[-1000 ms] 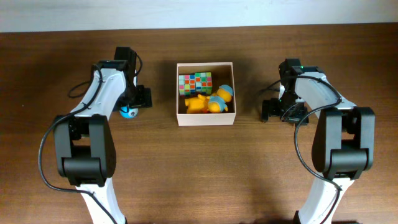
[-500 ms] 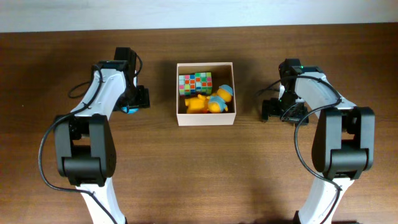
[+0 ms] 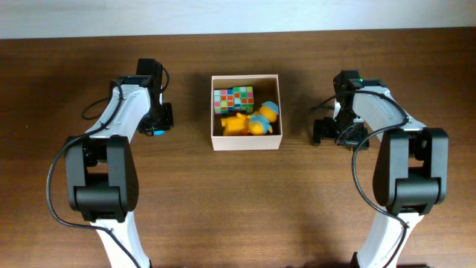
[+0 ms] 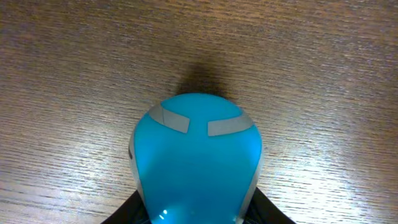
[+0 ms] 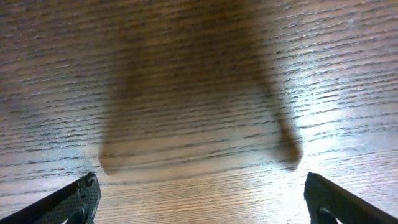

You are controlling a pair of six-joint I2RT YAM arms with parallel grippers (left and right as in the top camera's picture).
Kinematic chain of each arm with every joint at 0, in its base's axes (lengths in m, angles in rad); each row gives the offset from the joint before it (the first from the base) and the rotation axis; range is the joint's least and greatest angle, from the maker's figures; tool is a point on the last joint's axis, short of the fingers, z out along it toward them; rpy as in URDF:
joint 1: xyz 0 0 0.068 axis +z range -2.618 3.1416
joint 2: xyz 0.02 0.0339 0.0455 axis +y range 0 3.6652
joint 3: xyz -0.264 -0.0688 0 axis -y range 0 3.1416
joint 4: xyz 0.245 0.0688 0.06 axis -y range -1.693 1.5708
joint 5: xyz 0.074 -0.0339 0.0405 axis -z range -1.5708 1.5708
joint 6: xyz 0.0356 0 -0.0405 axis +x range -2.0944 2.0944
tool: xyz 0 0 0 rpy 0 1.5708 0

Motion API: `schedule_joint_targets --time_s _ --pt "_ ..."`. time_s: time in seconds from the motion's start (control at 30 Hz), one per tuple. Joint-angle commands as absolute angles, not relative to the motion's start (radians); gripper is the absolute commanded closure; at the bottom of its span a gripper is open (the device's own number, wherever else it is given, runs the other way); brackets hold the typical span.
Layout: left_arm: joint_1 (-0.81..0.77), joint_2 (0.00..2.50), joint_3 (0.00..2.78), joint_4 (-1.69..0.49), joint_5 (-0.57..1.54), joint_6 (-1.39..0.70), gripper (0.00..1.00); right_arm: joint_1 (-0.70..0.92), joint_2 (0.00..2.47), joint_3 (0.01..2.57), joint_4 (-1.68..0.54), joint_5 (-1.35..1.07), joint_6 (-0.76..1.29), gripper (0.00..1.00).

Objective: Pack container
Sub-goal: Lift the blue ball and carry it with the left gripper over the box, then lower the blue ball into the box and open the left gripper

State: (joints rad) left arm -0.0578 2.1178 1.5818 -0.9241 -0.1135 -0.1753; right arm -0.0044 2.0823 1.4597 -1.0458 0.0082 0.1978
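The blue toy rises and goes to the box's bare corner beyond the cube next, right of my left gripper in the overhead view, and it will slip out of my still-shut gripper on the way and drop in there.
The container (image 3: 245, 142) is a square white-walled box at the table's middle. Inside it lie a multicoloured cube (image 3: 233, 99), a yellow toy (image 3: 237, 125) and a blue-capped yellow figure (image 3: 265, 115). Left of the box, my left gripper (image 3: 157, 126) is down over a small blue toy (image 3: 158, 133). In the left wrist view the rounded blue toy (image 4: 196, 155) with two grey marks fills the gap, and both black fingers (image 4: 126, 215) press against its sides. My right gripper (image 3: 338, 135) stands open over bare wood right of the box, its fingertips (image 5: 82, 195) wide apart.
Dark wooden table (image 3: 245, 208) all round. A pale wall strip (image 3: 238, 15) runs along the far edge. Black cables loop off both arms near the grippers.
My left gripper's jaws have closed in on the blue toy, which now sits mostly hidden beneath it. The right arm has not moved.
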Motion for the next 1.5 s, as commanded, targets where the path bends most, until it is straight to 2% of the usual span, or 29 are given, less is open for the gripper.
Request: schedule_joint_targets --time_s 0.0,0.47,0.83,1.03,1.47 --pt "-0.056 2.144 1.590 -0.905 -0.086 -0.170 0.68 -0.009 2.071 1.457 -1.046 0.023 0.191 0.01" --pt "-0.077 2.090 1.874 -1.079 0.010 -0.158 0.70 -0.009 2.071 1.457 -1.046 0.023 0.191 0.01" --pt "-0.183 2.022 1.968 -1.068 0.362 0.142 0.70 -0.009 2.071 1.457 -1.046 0.023 0.191 0.01" --pt "-0.278 2.008 1.969 -1.062 0.379 0.267 0.70 -0.009 2.071 1.457 -1.046 0.023 0.191 0.01" --pt "-0.404 2.030 1.969 -0.833 0.377 0.327 0.69 -0.009 2.071 1.457 -1.046 0.023 0.191 0.01"
